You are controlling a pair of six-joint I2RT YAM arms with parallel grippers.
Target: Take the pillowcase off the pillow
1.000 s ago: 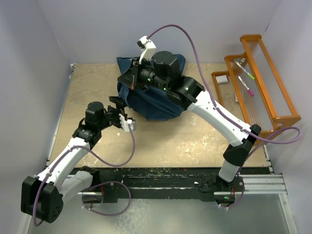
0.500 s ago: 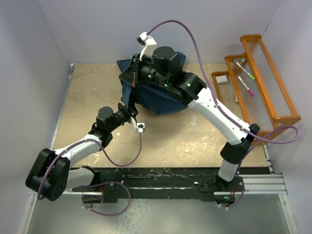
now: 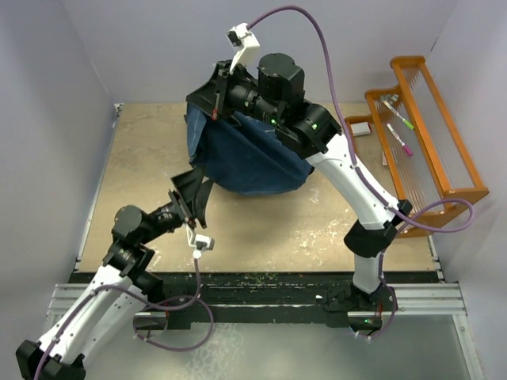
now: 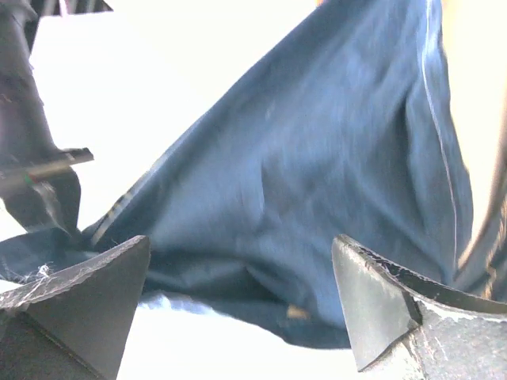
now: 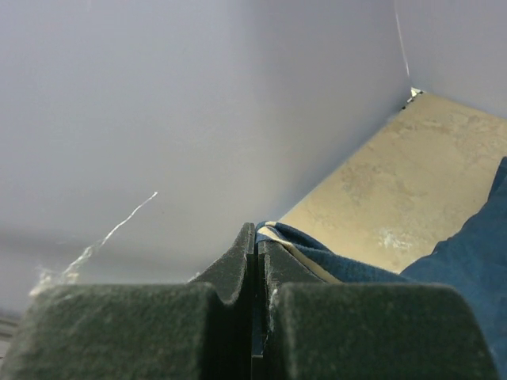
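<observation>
My left gripper moves outward and to the right in the wrist view next, closing on the stitched hem (image 4: 455, 229). The move goes that way since the hem lies there, beyond the fingers' gap.
The navy cloth bag (image 3: 249, 158) hangs as a bulging sack over the back middle of the table. My right gripper (image 3: 217, 101) is shut on its upper left edge and holds it raised. In the right wrist view the fingers (image 5: 238, 261) pinch a blue hem with a pale stripe (image 5: 295, 240). My left gripper (image 3: 192, 186) is open and empty, just below and left of the sack's lower corner. In the left wrist view the blue fabric (image 4: 301, 174) fills the space beyond the spread fingers (image 4: 380, 305), not touching them. The pillow does not show.
An orange wire rack (image 3: 432, 138) with pens stands along the right side, with a small white block (image 3: 360, 129) next to it. Grey walls close in the left, back and right. The tan tabletop (image 3: 142, 150) shows left of the sack.
My right gripper has lifted the cloth bag higher, so the sack hangs longer. My left arm has drawn back toward the near edge, and its gripper now points up at the sack's lower left.
</observation>
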